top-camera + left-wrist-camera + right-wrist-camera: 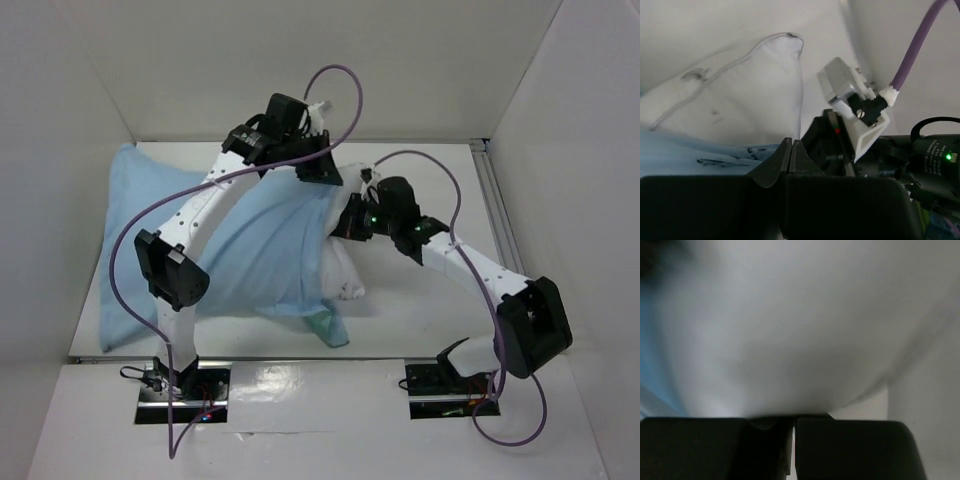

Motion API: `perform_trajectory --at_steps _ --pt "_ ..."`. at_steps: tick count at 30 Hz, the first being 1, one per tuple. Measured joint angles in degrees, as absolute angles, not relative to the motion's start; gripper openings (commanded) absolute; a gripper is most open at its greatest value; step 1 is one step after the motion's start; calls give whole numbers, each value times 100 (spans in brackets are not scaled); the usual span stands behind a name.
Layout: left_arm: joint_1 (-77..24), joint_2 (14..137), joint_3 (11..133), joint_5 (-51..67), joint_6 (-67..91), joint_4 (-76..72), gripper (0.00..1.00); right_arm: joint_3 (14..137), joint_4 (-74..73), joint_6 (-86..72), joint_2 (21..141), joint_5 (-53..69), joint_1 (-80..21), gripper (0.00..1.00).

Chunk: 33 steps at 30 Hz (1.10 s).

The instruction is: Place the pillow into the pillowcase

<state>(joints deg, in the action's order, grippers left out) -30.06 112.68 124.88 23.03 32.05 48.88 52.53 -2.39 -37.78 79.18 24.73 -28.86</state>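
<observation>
I should next pull the pillowcase's edge over the pillow's bare corner, to the right of my left gripper in the top view, and then release it.
The light blue pillowcase (240, 240) lies over the left and middle of the table and covers most of the pillow. The white pillow (345, 270) sticks out of its right end, and a sea-green flap (330, 325) hangs at the front. My left gripper (320, 172) is at the case's far right corner, jaws shut (791, 143), with no cloth visible between them. Beyond it are the pillow's seamed corner (775, 75) and blue cloth (680, 155). My right gripper (345, 222) is shut (793, 417), its tips pressed against the pillow's end (800, 330).
White walls enclose the table on the left, back and right. An aluminium rail (495, 210) runs along the right side. Purple cables (345, 85) loop above both arms. The right wrist (920, 155) is close beside my left gripper.
</observation>
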Motion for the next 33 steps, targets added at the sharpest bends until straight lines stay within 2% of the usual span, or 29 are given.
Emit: perform_trajectory --at_steps 2,5,9,13,19,20,22,23,24,27,30,31,32,33 --pt "-3236 11260 12486 2624 3389 4346 0 5778 -532 -3586 7804 2263 -2912 0" --pt "-3413 11089 12287 2989 3806 3282 0 5808 -655 -3459 7308 1909 -2895 0" --pt "-3581 10798 12079 3269 4285 2292 0 4816 211 -3887 6989 1973 -3006 0" --pt "-3778 10571 11434 3264 4521 1949 0 3837 1288 -4477 7443 1925 -3199 0" --pt "-4027 10261 10049 3129 5004 1461 1 3505 1262 -4724 7489 1444 -3188 0" --pt "-4047 10165 9924 3081 5035 1441 27 3531 1164 -4707 7408 1374 -3192 0" --pt "-4036 10012 9830 3033 5078 1367 61 3540 996 -4683 7258 1297 -3190 7" --pt "-4027 9950 9830 3111 5072 1332 74 3542 864 -4670 7137 1214 -3190 24" --pt "-4034 9870 9861 3223 5103 1354 90 3546 692 -4633 6995 1107 -3181 35" --pt "-4071 9789 10300 3459 4768 1721 100 3564 128 -4501 6547 847 -3146 67" --pt "-4010 9638 10731 3367 4174 2359 97 3686 -602 -4274 5975 591 -3144 73" --pt "-3938 9500 10753 3253 3990 2571 89 3771 -849 -4217 5784 480 -3138 75" --pt "-3835 9317 10689 3081 3817 2773 50 3889 -1090 -4150 5596 368 -3131 75" --pt "-3684 9048 10516 2851 3662 2923 25 4010 -1299 -4093 5428 268 -3124 75"
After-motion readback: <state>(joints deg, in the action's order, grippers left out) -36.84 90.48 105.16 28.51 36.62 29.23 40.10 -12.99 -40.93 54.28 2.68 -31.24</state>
